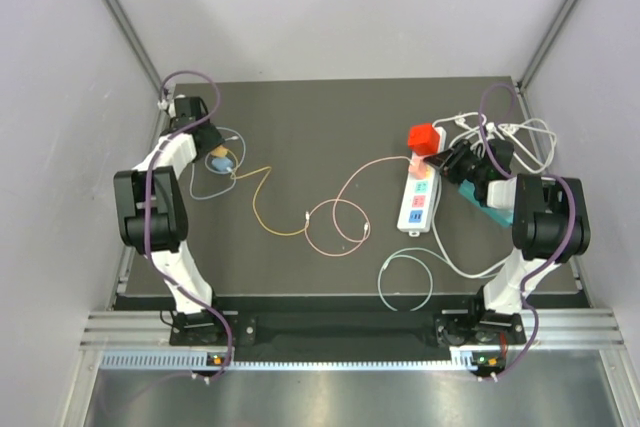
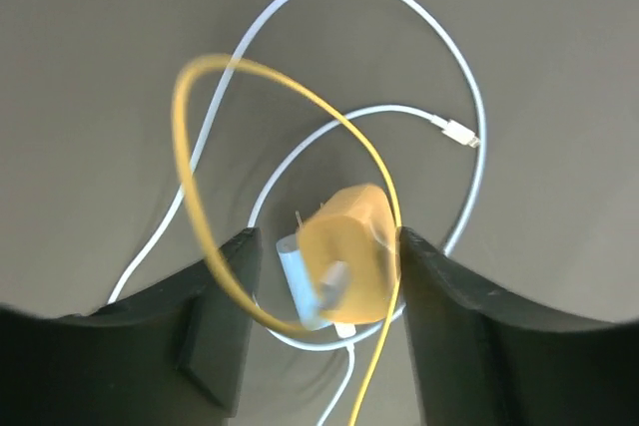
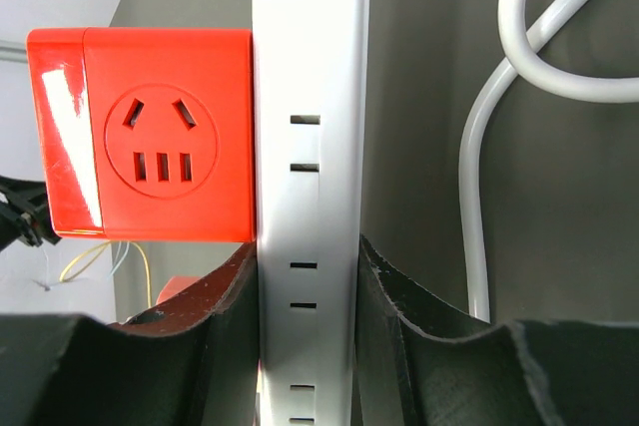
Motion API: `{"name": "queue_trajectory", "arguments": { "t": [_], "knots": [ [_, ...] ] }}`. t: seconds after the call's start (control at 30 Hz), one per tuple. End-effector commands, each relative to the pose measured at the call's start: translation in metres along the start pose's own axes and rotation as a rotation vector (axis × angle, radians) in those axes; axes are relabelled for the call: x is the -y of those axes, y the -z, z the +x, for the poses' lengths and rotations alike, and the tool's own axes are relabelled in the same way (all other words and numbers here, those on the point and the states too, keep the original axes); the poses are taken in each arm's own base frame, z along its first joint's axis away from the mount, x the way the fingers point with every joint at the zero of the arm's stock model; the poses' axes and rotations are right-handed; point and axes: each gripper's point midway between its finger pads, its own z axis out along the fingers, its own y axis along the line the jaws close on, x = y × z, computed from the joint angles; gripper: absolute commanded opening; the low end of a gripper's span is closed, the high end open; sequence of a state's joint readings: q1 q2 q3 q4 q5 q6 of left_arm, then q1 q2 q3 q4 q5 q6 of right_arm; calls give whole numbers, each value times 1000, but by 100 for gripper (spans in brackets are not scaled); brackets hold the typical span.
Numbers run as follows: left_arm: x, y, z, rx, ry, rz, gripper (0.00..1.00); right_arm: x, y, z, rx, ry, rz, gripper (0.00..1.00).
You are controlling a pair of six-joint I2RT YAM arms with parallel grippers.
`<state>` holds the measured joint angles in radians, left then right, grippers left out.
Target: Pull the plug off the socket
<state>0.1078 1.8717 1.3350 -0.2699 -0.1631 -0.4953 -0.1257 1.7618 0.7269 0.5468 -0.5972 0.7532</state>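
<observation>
My left gripper next goes back toward the pink loops, then down onto the yellow cable's bend.
The yellow plug (image 2: 349, 251) lies blurred between the fingers of my left gripper (image 2: 327, 246), beside a pale blue plug (image 2: 298, 281). The jaws stand apart, with a gap on the plug's left side. From above, this gripper (image 1: 218, 155) sits at the table's far left over the plug (image 1: 221, 161). The white socket strip (image 1: 418, 202) lies at the right with a red cube adapter (image 1: 424, 137) plugged into its far end. My right gripper (image 3: 308, 256) is shut on the socket strip (image 3: 310, 97), just below the red adapter (image 3: 150, 137).
A yellow cable (image 1: 262, 209) runs from the plug to pink cable loops (image 1: 340, 217) mid-table. A white charging cable (image 2: 469, 97) curls around the plug. The strip's white cord (image 1: 420, 267) loops toward the front, more white cable (image 1: 520, 132) and a teal object (image 1: 495, 209) lie near the right arm.
</observation>
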Motion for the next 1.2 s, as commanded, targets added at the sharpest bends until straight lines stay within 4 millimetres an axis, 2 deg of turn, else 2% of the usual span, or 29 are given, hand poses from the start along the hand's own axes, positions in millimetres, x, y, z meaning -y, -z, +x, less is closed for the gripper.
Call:
{"name": "queue_trajectory", "arguments": {
  "t": [0.0, 0.07, 0.1, 0.17, 0.2, 0.27, 0.3, 0.37, 0.4, 0.5, 0.53, 0.6, 0.63, 0.7, 0.73, 0.9, 0.97, 1.07, 1.1, 1.17],
  "knots": [
    [17, 28, -31, 73, 0, 104, 66, -26, 2, -31, 84, 81, -101, 0],
    [28, 46, -39, 89, -13, 171, 70, -28, 2, -32, 88, 82, -103, 0],
    [34, 61, -48, 119, -18, 208, 75, -28, 2, -32, 89, 85, -103, 0],
    [40, 75, -47, 122, -22, 265, 76, -29, 3, -33, 91, 86, -105, 0],
    [49, 95, -53, 145, -15, 322, 79, -28, 3, -33, 90, 85, -105, 0],
    [51, 109, -45, 146, -11, 370, 80, -29, 3, -33, 90, 85, -107, 0],
    [60, 128, -50, 172, -14, 442, 80, -29, 3, -33, 89, 85, -108, 0],
    [61, 139, -40, 156, 0, 477, 82, -30, 3, -33, 89, 84, -110, 0],
    [62, 152, -39, 159, 1, 498, 82, -30, 4, -33, 89, 84, -111, 0],
    [61, 169, -14, 83, 24, 550, 82, -32, 4, -34, 91, 84, -115, 0],
    [59, 170, 5, 24, 26, 565, 82, -32, 5, -34, 92, 84, -115, 0],
    [55, 177, 23, -30, 51, 574, 81, -32, 5, -35, 93, 84, -117, 0],
    [47, 171, 46, -91, 62, 561, 80, -33, 5, -35, 94, 85, -118, 0],
    [44, 176, 67, -144, 85, 588, 78, -32, 5, -34, 92, 81, -118, 0],
    [36, 171, 85, -184, 97, 568, 78, -32, 5, -34, 92, 80, -118, 0],
    [13, 154, 129, -272, 156, 421, 77, -33, 6, -36, 97, 82, -117, 0],
    [13, 146, 159, -361, 160, 356, 78, -34, 7, -37, 101, 84, -119, 0],
    [26, 142, 184, -458, 177, 348, 78, -33, 7, -37, 100, 84, -115, 0],
    [29, 141, 191, -476, 178, 351, 78, -33, 7, -37, 100, 84, -115, 0],
    [35, 137, 194, -473, 208, 348, 77, -32, 7, -39, 103, 84, -115, 0]
  ]
}}
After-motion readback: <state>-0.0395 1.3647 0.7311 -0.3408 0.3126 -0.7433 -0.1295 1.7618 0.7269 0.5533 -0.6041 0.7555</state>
